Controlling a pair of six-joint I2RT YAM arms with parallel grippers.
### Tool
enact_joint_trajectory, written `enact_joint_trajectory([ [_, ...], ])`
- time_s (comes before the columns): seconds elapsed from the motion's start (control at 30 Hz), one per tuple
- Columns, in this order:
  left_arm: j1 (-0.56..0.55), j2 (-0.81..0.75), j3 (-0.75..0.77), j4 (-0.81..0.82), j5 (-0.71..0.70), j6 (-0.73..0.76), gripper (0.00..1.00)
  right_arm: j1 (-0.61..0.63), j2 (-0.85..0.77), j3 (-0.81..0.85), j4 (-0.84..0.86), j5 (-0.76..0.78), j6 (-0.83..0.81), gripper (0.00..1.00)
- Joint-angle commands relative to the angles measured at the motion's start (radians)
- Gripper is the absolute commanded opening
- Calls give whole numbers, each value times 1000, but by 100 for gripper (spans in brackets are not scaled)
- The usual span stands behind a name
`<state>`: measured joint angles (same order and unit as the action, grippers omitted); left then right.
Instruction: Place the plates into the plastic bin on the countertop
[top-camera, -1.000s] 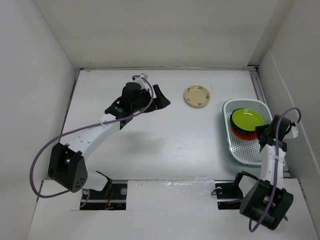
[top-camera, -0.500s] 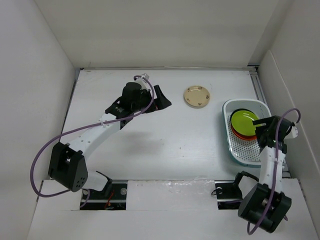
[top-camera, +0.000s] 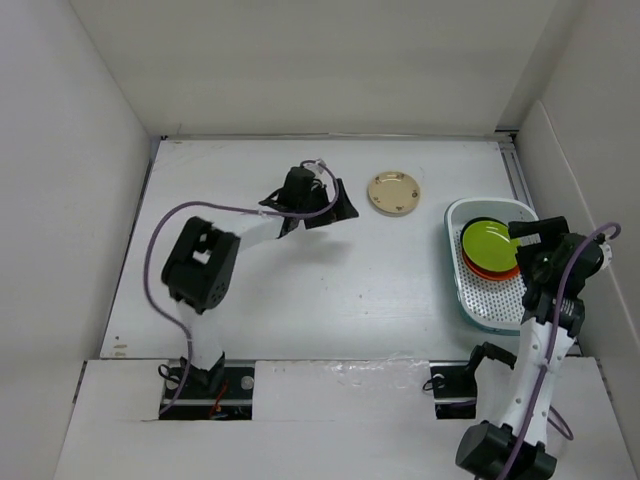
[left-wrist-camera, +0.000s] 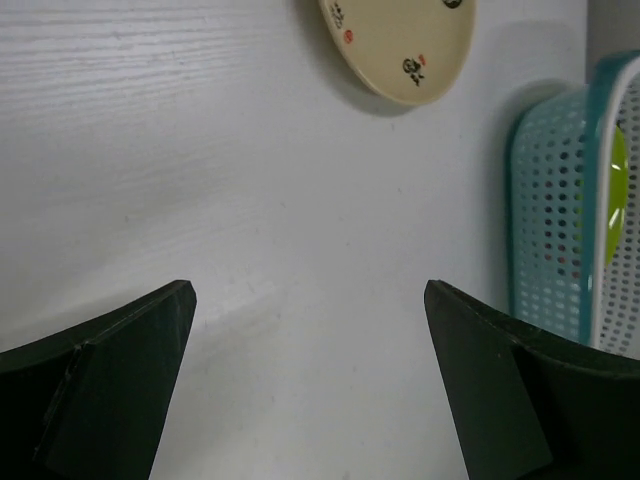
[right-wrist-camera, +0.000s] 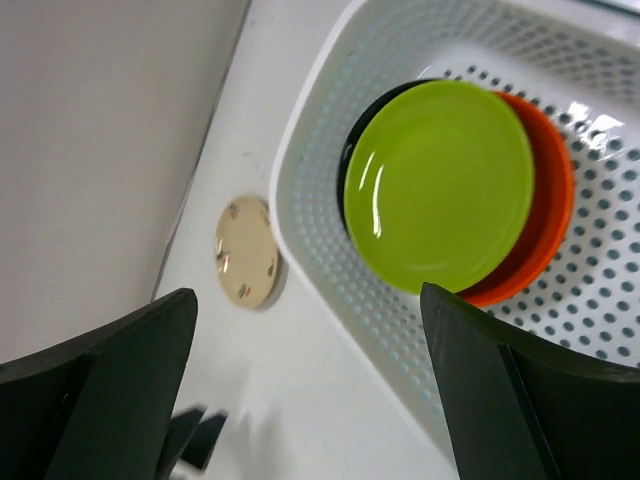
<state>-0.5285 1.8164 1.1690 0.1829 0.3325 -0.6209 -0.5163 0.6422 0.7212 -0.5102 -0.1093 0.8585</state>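
Observation:
My left gripper needs to go down next toward the beige plate (top-camera: 394, 193) to the right in the top view and close on the plate's nearest rim.
A beige plate (top-camera: 394, 193) with brown markings lies alone on the white countertop (top-camera: 300, 290). My left gripper (top-camera: 340, 206) hangs open just left of it, with nothing between its fingers; the left wrist view has the plate (left-wrist-camera: 400, 45) ahead of the gripper (left-wrist-camera: 310, 290). The plastic bin (top-camera: 455, 272) at the right holds a stack: a lime green plate (top-camera: 490, 240) on top, an orange one (top-camera: 492, 270) under it, a black rim (right-wrist-camera: 352, 150) beneath. My right gripper (top-camera: 527, 234) is open above the bin's near right side, holding nothing.
White walls close in the countertop at the back and on both sides. The bin (left-wrist-camera: 550, 220) stands against the right wall. The bin's near half (right-wrist-camera: 600, 300) shows bare mesh floor.
My right gripper has opened and lifted off the lime green plate, which now rests on the stack. The left arm has folded differently and its gripper has shifted right, toward the beige plate.

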Motion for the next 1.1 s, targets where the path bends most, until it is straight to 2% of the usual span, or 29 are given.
enact_joint_trajectory([
  [0.0, -1, 150, 150, 128, 89, -23, 100, -4, -62, 32, -8, -170, -16, 98],
  [0.13, -1, 384, 377, 73, 100, -33, 100, 16, -93, 32, -17, -204, -30, 98],
  [0.3, 22, 578, 601, 23, 169, -105, 100, 38, -70, 20, 28, -248, -21, 96],
  [0.33, 31, 609, 683, 6, 180, -117, 100, 38, -58, 11, 38, -248, -21, 96],
  [0.5, 32, 727, 814, -68, 154, -164, 95, 38, -1, 20, 61, -279, -10, 95],
  [0.6, 32, 750, 860, -77, 154, -189, 85, 38, 10, 30, 61, -291, -1, 94],
  [0.63, 22, 770, 876, -89, 154, -189, 76, 38, 10, 30, 61, -314, -1, 94],
  [0.77, 13, 810, 954, -140, 143, -198, 56, 38, 10, 21, 72, -326, 8, 94],
  [0.9, -7, 837, 1012, -175, 116, -160, 48, 38, -1, 21, 72, -357, 8, 92],
  [1.0, -7, 853, 1032, -195, 125, -160, 21, 38, -1, 21, 81, -368, 17, 92],
  [1.07, -7, 853, 1032, -220, 96, -160, 7, 38, -1, 21, 81, -377, 17, 92],
])
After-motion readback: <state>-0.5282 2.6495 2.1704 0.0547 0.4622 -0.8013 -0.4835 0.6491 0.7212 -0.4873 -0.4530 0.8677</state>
